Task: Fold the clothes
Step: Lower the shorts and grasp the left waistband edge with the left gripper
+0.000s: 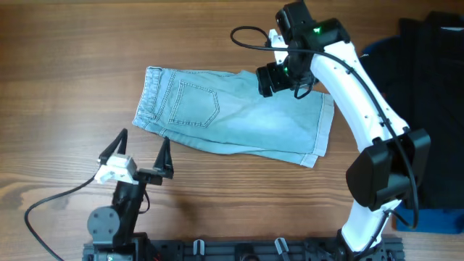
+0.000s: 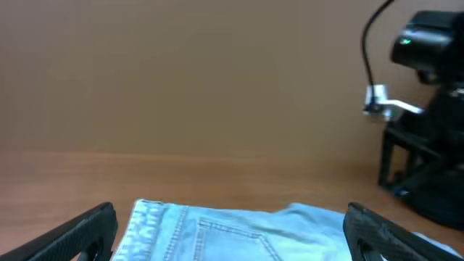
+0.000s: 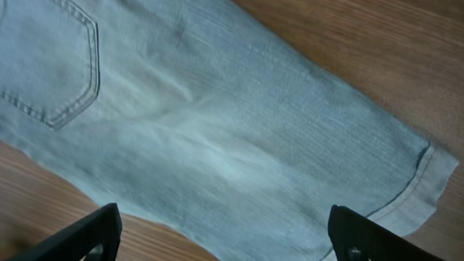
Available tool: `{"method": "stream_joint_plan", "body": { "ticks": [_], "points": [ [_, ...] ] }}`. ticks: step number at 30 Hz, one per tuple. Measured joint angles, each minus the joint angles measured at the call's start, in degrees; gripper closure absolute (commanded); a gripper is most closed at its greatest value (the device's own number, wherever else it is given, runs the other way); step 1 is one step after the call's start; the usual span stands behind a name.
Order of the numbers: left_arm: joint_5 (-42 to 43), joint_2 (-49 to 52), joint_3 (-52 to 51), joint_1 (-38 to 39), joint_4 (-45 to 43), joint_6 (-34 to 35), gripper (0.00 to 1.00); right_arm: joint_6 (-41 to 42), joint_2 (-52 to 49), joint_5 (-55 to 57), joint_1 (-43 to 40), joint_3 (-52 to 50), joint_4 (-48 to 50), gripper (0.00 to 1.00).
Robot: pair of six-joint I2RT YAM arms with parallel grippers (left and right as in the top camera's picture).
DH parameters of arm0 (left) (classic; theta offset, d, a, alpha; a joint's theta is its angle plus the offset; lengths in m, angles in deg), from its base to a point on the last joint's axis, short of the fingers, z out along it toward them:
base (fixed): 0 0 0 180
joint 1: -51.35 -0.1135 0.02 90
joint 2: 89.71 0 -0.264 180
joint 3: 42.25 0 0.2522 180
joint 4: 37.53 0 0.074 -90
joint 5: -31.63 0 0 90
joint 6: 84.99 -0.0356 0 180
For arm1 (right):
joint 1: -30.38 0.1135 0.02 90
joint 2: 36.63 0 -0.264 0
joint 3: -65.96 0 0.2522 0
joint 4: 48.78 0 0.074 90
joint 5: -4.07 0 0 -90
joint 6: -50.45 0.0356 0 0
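My left gripper moves outward next and tilts its fingers down onto the belt loop at the waistband's near end, since that lies outward of its fingertips.
The light blue denim shorts lie flat on the wooden table, folded in half lengthwise, waistband at the left, hemmed leg at the right, back pocket up. My left gripper is open and empty, just in front of the waistband end; in the left wrist view the shorts show between its fingers. My right gripper is open and empty, hovering above the far edge of the shorts near the leg. The right wrist view shows the denim below its open fingers.
A pile of dark garments lies at the right edge of the table, beside the right arm. The left arm base stands at the front edge. Bare wood surrounds the shorts.
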Motion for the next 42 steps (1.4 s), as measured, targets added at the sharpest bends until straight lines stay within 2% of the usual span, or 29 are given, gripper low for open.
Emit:
{"method": "stream_joint_plan", "body": {
  "ticks": [2,4,6,10,11,12,14,16,18,23,29,33,37,42],
  "points": [
    [1.40,0.13,1.46,0.00,3.30,0.11,0.00,-0.63,0.00,0.02,0.00,0.00,-0.09,0.35],
    [1.97,1.62,4.87,0.00,6.75,0.13,0.00,-0.76,0.00,0.02,0.00,0.00,-0.13,0.37],
    [2.62,7.61,16.28,0.00,12.79,-0.02,0.00,-0.76,0.00,0.02,-0.09,0.00,-0.31,0.38],
    [2.82,28.04,41.05,0.00,32.09,-3.21,0.00,-0.39,0.00,0.00,-1.77,0.00,-3.30,0.37],
    [2.78,34.99,48.68,-0.02,39.89,-5.07,0.00,-0.26,0.00,0.04,-3.06,-0.02,-4.74,0.37],
    [2.67,38.10,51.56,0.00,41.40,-5.84,0.00,-0.26,0.00,0.00,-3.69,0.00,-5.81,0.38],
    [2.60,49.70,64.08,0.00,53.27,-7.58,0.00,-0.22,0.00,0.04,-5.46,-0.04,-8.35,0.37],
    [1.81,58.93,72.02,0.00,59.17,-8.52,0.00,-0.26,0.00,0.04,-6.67,-0.04,-10.21,0.37],
    [0.98,66.31,76.54,0.00,60.76,-8.94,0.00,-0.26,0.00,0.02,-6.84,-0.07,-11.65,0.37],
    [-0.02,78.16,77.96,0.00,60.94,-9.14,0.00,-2.29,-0.02,-3.02,-6.69,-5.77,-11.63,0.56],
    [-0.31,87.76,78.07,0.00,61.79,-6.91,0.00,-3.58,0.11,-7.15,-6.69,-15.67,-0.09,0.56],
    [-0.42,92.56,78.07,0.00,61.79,-3.67,0.00,-5.44,2.56,-8.70,-5.35,-25.03,11.02,0.55],
    [-0.42,94.88,78.07,0.00,61.53,1.36,0.00,-9.29,7.74,-8.48,0.02,-29.79,18.23,0.55],
    [-0.42,98.03,78.07,0.00,61.81,5.18,0.00,-10.86,9.11,-3.74,8.13,-32.46,21.51,0.57]
  ]
}}
